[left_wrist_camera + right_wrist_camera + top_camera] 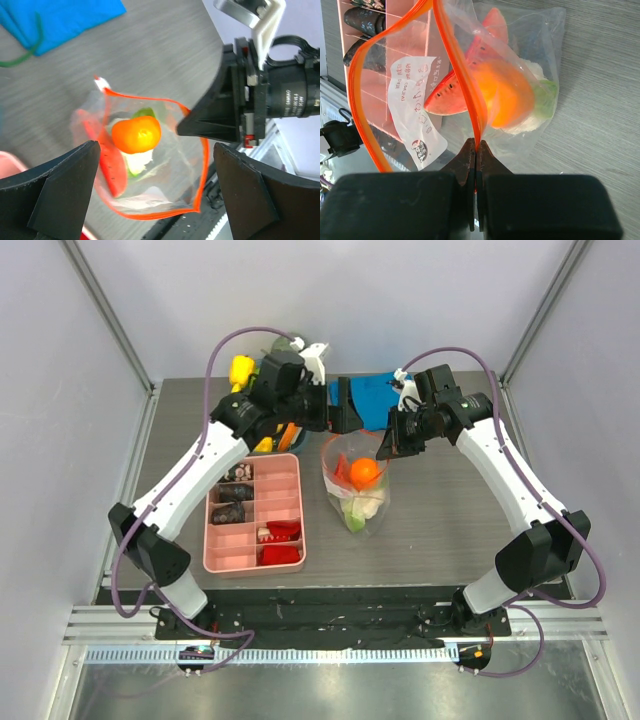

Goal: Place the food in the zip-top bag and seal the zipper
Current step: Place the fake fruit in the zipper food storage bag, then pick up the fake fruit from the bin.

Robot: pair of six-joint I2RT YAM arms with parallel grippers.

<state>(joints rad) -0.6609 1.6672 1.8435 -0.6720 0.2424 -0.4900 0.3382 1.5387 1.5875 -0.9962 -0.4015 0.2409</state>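
Observation:
My left gripper moves next from the bag (371, 508) down onto the yellow piece by the tray, since that piece is below and to its left in the top view.
The zip-top bag (371, 508) stands on the table with its mouth open. Inside lie an orange (136, 134), a watermelon slice (111, 167) and a white and green cauliflower (136, 162). My right gripper (476, 148) is shut on the zipper (470, 95), pinching the orange-red strip at the mouth's right corner and holding it up. My left gripper (155, 192) hangs open above the mouth, holding nothing. More food lies behind the left arm: a yellow piece (241, 369) and an orange and yellow piece (276, 440).
A pink compartment tray (254, 556) with small dark and red pieces sits left of the bag. A folded blue cloth (375, 395) lies behind the bag, between the two wrists. The table's near edge and a metal rail (330, 652) run below.

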